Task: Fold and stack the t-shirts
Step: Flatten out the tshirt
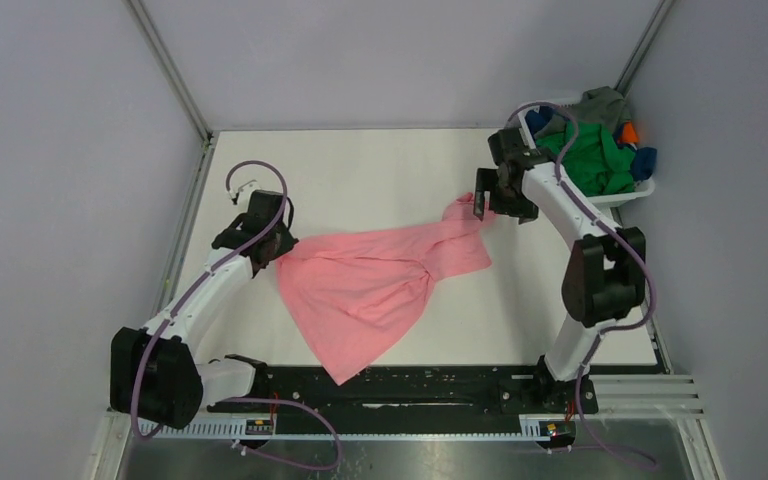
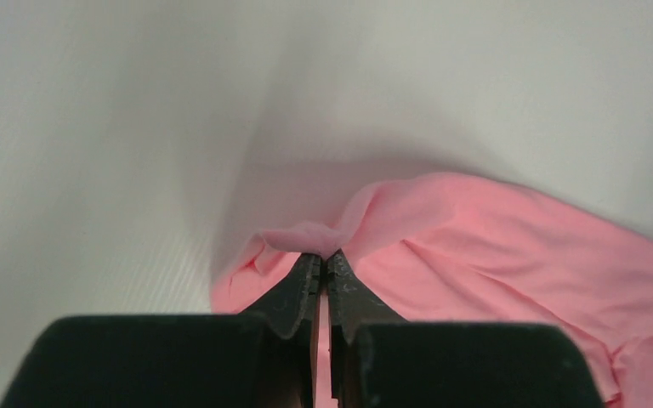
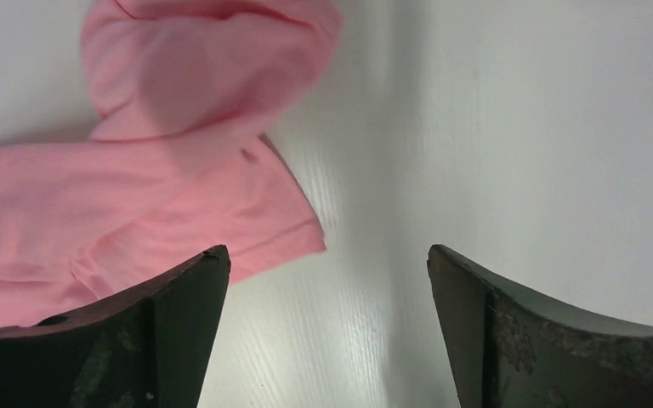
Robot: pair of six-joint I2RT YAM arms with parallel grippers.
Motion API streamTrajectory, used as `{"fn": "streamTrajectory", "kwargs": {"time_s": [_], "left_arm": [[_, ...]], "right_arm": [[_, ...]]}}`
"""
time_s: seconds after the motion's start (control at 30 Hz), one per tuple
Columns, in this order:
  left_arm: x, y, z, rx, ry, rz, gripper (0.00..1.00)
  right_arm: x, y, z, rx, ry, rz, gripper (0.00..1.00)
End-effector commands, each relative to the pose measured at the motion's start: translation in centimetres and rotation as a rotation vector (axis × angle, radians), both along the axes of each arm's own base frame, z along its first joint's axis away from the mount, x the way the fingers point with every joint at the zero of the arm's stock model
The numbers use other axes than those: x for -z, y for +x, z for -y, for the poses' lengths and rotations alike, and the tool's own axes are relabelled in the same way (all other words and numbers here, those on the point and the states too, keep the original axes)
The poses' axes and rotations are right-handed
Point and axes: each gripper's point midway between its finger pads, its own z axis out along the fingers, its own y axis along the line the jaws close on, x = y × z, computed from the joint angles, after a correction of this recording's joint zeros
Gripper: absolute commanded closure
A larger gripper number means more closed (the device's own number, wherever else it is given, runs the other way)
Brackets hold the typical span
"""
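A flat corner of the pink t-shirt (image 1: 370, 285) pokes out from under the fold. My right gripper should move back and down first, to close on that corner.
A salmon pink t-shirt (image 1: 370, 285) lies crumpled across the middle of the white table. My left gripper (image 1: 278, 243) is shut on its left edge; the left wrist view shows the jaws (image 2: 325, 255) pinching a fold of pink cloth (image 2: 493, 246). My right gripper (image 1: 488, 200) is open and empty, just right of the shirt's far right end. In the right wrist view the open fingers (image 3: 327, 255) frame bare table, with a pink sleeve (image 3: 178, 170) to their upper left. The green (image 1: 592, 158), grey (image 1: 600, 102), blue (image 1: 644, 160) and orange (image 1: 630, 131) shirts lie heaped in the basket.
A white plastic basket (image 1: 622, 197) stands at the table's back right corner, close behind the right arm. Grey walls enclose the table on the left, back and right. A black rail (image 1: 410, 385) runs along the near edge.
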Motion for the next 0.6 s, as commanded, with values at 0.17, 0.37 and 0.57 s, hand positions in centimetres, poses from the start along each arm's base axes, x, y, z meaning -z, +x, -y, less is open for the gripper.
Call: {"fn": "streamTrajectory", "kwargs": {"time_s": [0.17, 0.37, 0.57], "left_arm": [[-2.6, 1.1, 0.8, 0.013, -0.071, 0.123, 1.00], [-2.4, 0.8, 1.1, 0.022, -0.087, 0.119, 1.00], [-1.8, 0.4, 1.4, 0.023, -0.106, 0.104, 1.00]], "right_arm": [[0.2, -4.0, 1.0, 0.062, 0.055, 0.100, 0.15], [4.6, -4.3, -0.6, 0.078, 0.117, -0.030, 0.24], [7.7, -4.1, -1.9, 0.076, 0.109, -0.114, 0.29]]}}
